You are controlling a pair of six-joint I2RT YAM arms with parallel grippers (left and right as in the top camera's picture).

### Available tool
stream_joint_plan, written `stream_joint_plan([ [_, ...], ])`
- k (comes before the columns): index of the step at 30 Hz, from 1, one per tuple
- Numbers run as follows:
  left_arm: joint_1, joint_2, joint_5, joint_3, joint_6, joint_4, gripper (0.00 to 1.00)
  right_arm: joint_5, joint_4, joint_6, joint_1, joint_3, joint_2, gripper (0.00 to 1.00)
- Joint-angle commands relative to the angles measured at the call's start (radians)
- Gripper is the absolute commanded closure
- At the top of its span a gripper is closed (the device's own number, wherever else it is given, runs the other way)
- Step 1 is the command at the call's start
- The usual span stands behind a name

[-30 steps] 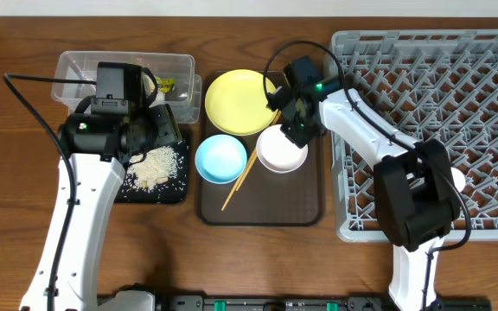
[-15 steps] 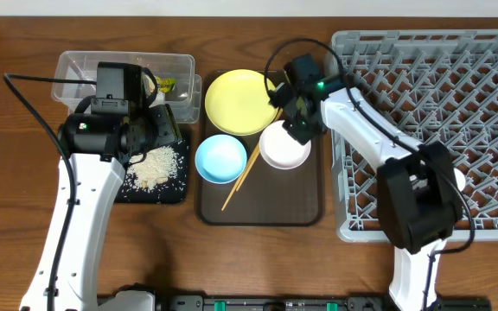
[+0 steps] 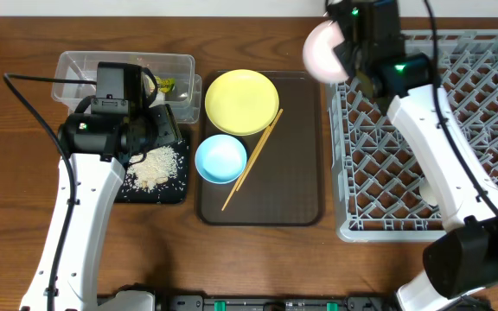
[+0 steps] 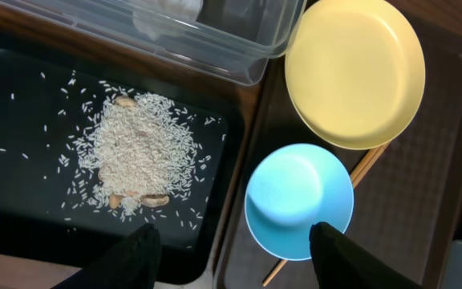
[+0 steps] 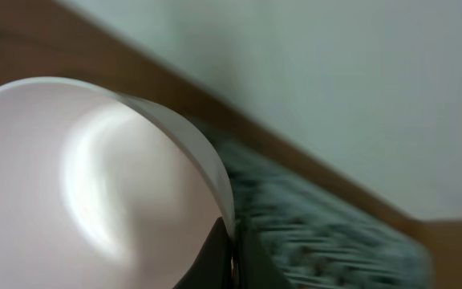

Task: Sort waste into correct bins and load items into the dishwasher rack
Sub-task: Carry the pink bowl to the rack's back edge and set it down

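I will turn my right gripper and swing the white bowl (image 3: 322,47) over the rack's back corner (image 3: 345,92), then lower it and let go of the bowl's rim, because the bowl hangs past the rack's edge.
My right gripper (image 3: 346,45) is shut on the rim of a white bowl (image 3: 322,47), held high over the back left corner of the grey dishwasher rack (image 3: 456,130). In the right wrist view the bowl (image 5: 87,185) fills the left side, its rim pinched at my gripper (image 5: 233,241). My left gripper (image 4: 235,241) is open with nothing in it, between the rice (image 4: 139,148) on the black tray (image 3: 173,192) and the light-blue bowl (image 4: 299,201). The yellow plate (image 3: 241,102) and chopsticks (image 3: 253,168) lie on the brown tray.
The dark-brown serving tray (image 3: 292,190) sits between the black tray and the rack. A clear tub (image 3: 124,69) at the back left holds a snack wrapper (image 3: 164,84). A small white item (image 3: 425,188) shows in the rack beside my right arm.
My right gripper has lifted the white bowl off the brown tray and carried it up and back toward the rack's corner. The left arm has not moved.
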Motion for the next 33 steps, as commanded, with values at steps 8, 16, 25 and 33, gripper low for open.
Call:
stream_joint_plan([
  [8, 0.004, -0.001, -0.005, 0.007, -0.009, -0.003, 0.37, 0.532, 0.262, -0.149, -0.028, 0.002, 0.104, 0.99],
  [16, 0.004, -0.001, -0.005, 0.007, -0.009, -0.003, 0.37, 0.664, 0.317, -0.128, -0.026, 0.002, 0.252, 0.99],
  [25, 0.004, -0.001, -0.005, 0.007, -0.010, -0.003, 0.37, 0.674, 0.319, -0.117, 0.001, 0.002, 0.354, 0.99],
  [33, 0.004, -0.001, -0.005, 0.007, -0.009, -0.003, 0.37, 0.666, 0.313, -0.098, 0.044, 0.002, 0.358, 0.99],
])
